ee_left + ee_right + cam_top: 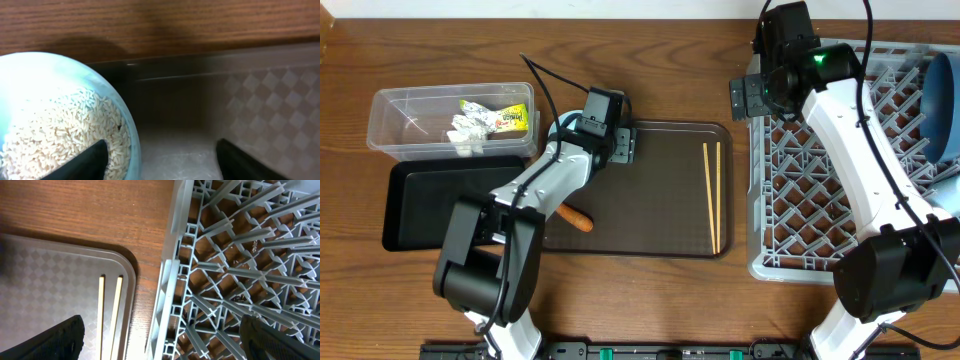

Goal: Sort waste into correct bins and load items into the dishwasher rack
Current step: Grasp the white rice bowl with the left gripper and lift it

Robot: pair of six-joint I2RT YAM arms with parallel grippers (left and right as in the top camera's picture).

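Next, my left gripper goes down and slightly back onto the light blue bowl's rim facing the chopsticks, since its open fingers straddle that rim.
A light blue bowl holding loose white rice stands at the back left corner of the dark brown serving tray. My left gripper is open, with one finger inside the bowl over the rice and the other outside its rim. In the overhead view this gripper hides most of the bowl. An orange carrot piece and wooden chopsticks lie on the serving tray. My right gripper is open and empty above the left edge of the grey rack, as the overhead view also shows. A dark blue dish sits in the rack.
The clear tub at the back left holds a yellow-green wrapper and crumpled white paper. The black tray lies in front of it, partly under my left arm. The chopsticks lie near the serving tray's right rim.
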